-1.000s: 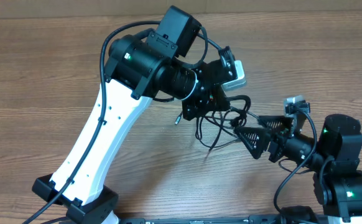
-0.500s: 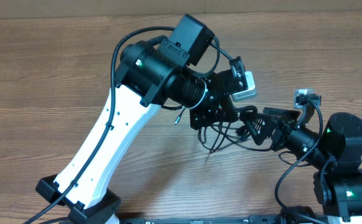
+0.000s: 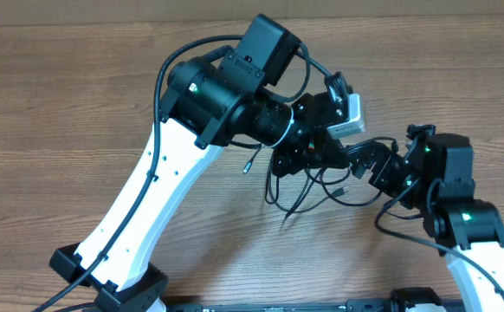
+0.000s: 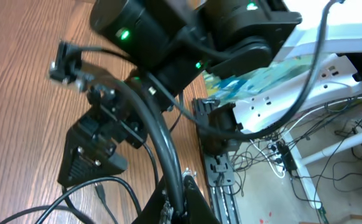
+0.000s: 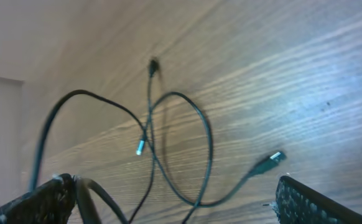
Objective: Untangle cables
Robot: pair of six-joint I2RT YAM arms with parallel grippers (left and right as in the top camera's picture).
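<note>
I next lift the crossed cables over the open wood outward of my left gripper, to its left in the overhead view, and release them.
The cables (image 3: 302,186) are thin black cords in a loose tangle on the wooden table, below my left gripper (image 3: 308,154). In the left wrist view my left gripper (image 4: 180,190) is shut on one black cable (image 4: 151,124), which rises from between its jaws. My right gripper (image 3: 363,163) is open just right of the tangle. The right wrist view shows its fingers (image 5: 311,202) wide apart above crossed cable loops (image 5: 199,134), a silver-tipped plug (image 5: 140,148) and a USB plug (image 5: 271,158).
The wooden table (image 3: 79,104) surrounds the tangle. The left arm's white link (image 3: 148,199) crosses the left half. The right arm's body (image 3: 460,208) stands at the right front. Both wrists are close together over the centre.
My right gripper has swung up and left, closer to the left gripper and the tangle. The left gripper has shifted right with its cable. Neither gripper changed state.
</note>
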